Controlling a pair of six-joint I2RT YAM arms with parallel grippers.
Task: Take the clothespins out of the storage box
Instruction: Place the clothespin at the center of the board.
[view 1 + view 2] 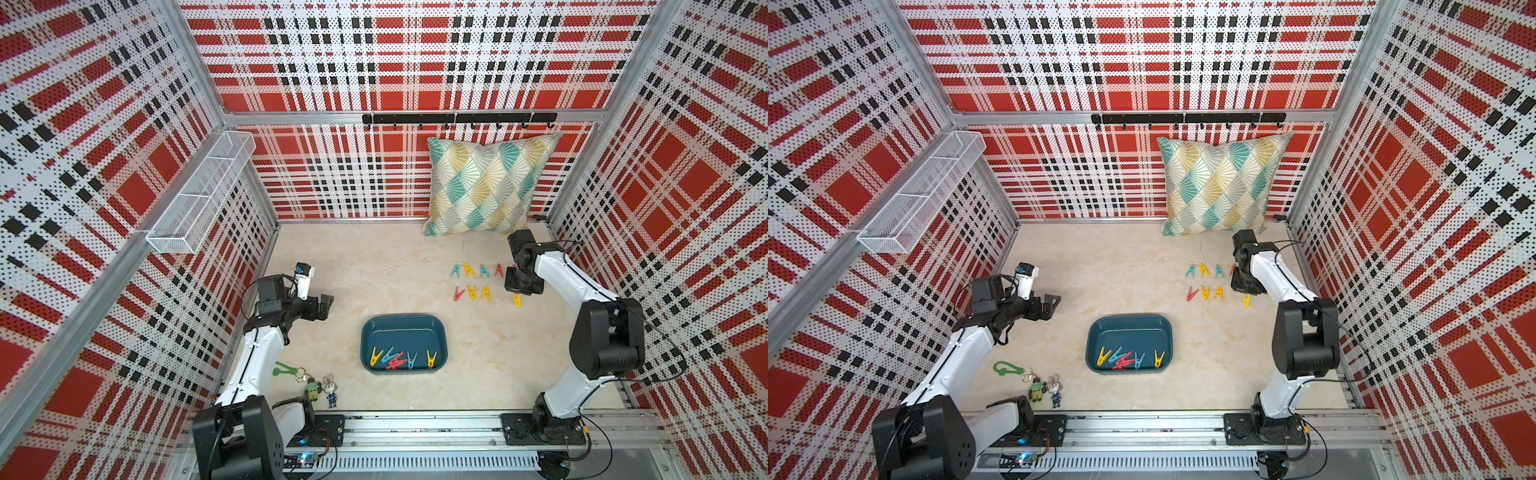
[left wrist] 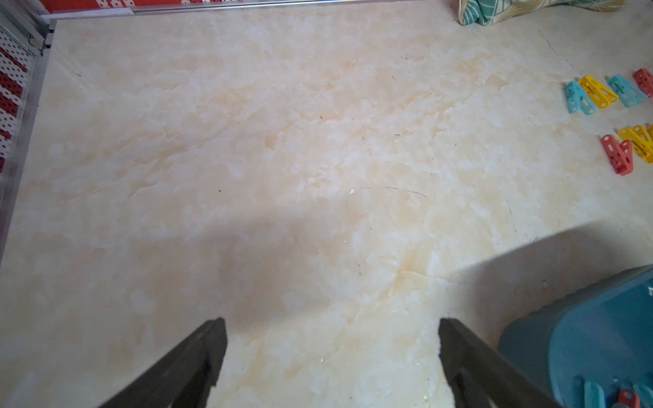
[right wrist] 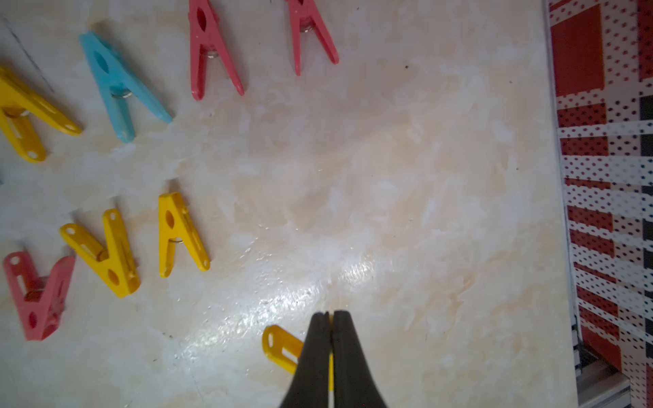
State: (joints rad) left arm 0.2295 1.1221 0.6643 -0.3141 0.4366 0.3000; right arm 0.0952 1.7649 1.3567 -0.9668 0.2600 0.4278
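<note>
My right gripper is going to move next toward the nearer row and down onto the bare tabletop beside the row's end yellow clothespin, and let go there, because that spot is empty.
The dark teal storage box sits at the table's front middle, with several yellow, red and blue clothespins along its near wall. Several more clothespins lie in two rows on the table at the right. My right gripper is low at the right end of the nearer row, shut on a yellow clothespin close to the table. My left gripper hovers open and holding nothing, left of the box.
A patterned cushion leans on the back wall behind the rows. A green clip with keychain figurines lies at the front left by the left arm. A white wire basket hangs on the left wall, a black hook rail at the back.
</note>
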